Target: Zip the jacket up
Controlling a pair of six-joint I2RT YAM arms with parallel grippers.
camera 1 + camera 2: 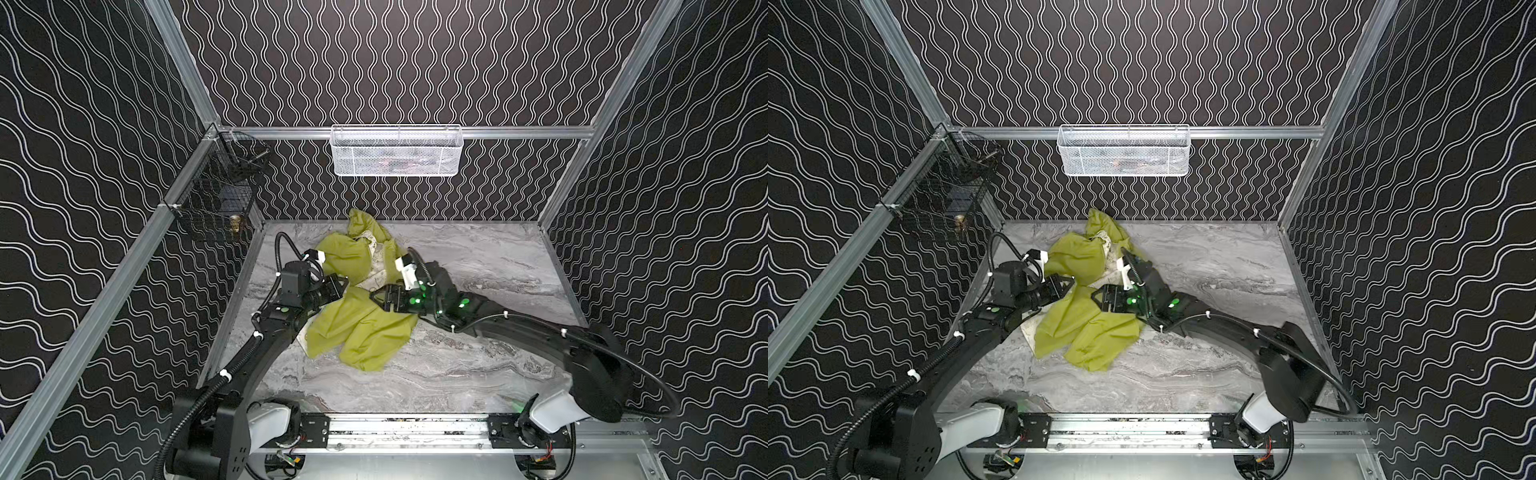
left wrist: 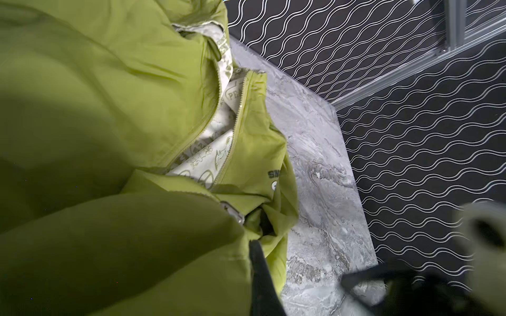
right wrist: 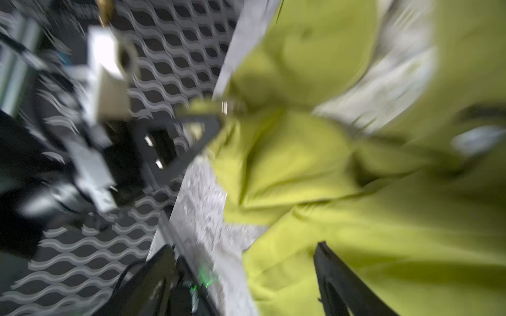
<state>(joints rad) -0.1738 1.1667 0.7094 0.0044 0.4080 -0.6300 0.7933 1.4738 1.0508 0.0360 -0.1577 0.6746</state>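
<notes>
The jacket's edge beside the bare marble is below and outward of my right gripper, so my gripper will swing outward and go down onto that edge next.
The yellow-green jacket [image 1: 365,332] [image 1: 1096,340] lies crumpled on the left half of the marble table. In the left wrist view the jacket [image 2: 109,109] gapes along its zipper [image 2: 236,123], baring the cream printed lining, with a metal slider [image 2: 232,210] near my jaws. My left gripper [image 1: 343,284] [image 1: 1068,284] is shut on a fold of the jacket. One dark finger [image 2: 258,270] shows and fabric covers the other. My right gripper [image 1: 376,297] [image 1: 1096,297] [image 3: 246,262] hovers open just right of it over the jacket [image 3: 356,219], with nothing between its fingers. The right wrist view is blurred.
A white mesh basket [image 1: 396,151] hangs on the back wall and a black wire basket [image 1: 216,199] on the left wall. Bare marble table [image 1: 478,365] extends to the right and front. A metal rail [image 1: 407,428] runs along the front edge.
</notes>
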